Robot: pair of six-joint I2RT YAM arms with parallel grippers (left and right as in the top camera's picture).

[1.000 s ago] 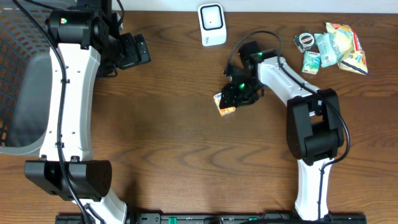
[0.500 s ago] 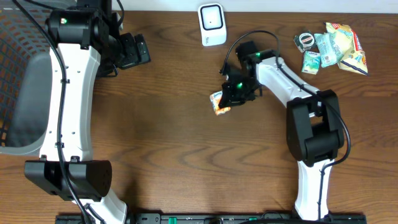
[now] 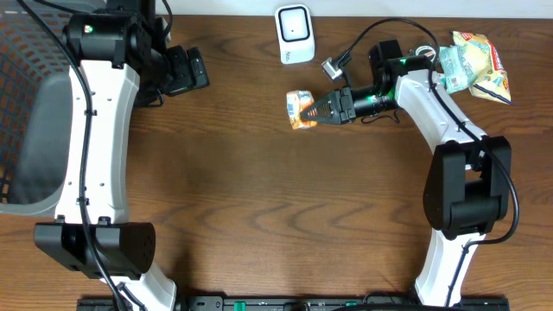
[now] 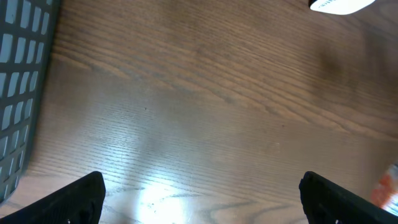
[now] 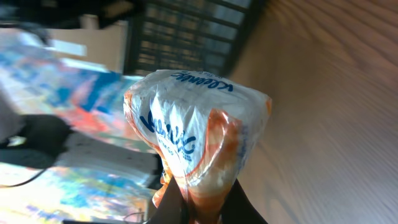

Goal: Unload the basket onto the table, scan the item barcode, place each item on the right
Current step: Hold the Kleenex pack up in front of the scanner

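I will next move my right gripper outward over the scanner, then across to the snack packets, which are to its right in the overhead view, and let go of the pack.
The item is a white and orange tissue pack with blue lettering. My right gripper is shut on its end and holds it off the table, pointing left, a little below the white scanner. In the right wrist view the pack fills the middle, its crumpled wrapper pinched in the right gripper. No barcode shows on the visible faces. My left gripper hangs at the back left, open and empty. In the left wrist view the left gripper stands wide over bare wood, with the scanner's edge at the top right.
A dark mesh basket takes up the left side, its wall also showing in the left wrist view. A heap of snack packets and a tape roll lie at the back right.
The right gripper has closed on the tissue pack, lifted it from the table and turned to point left, carrying it up and left toward the scanner. The left arm has not moved.
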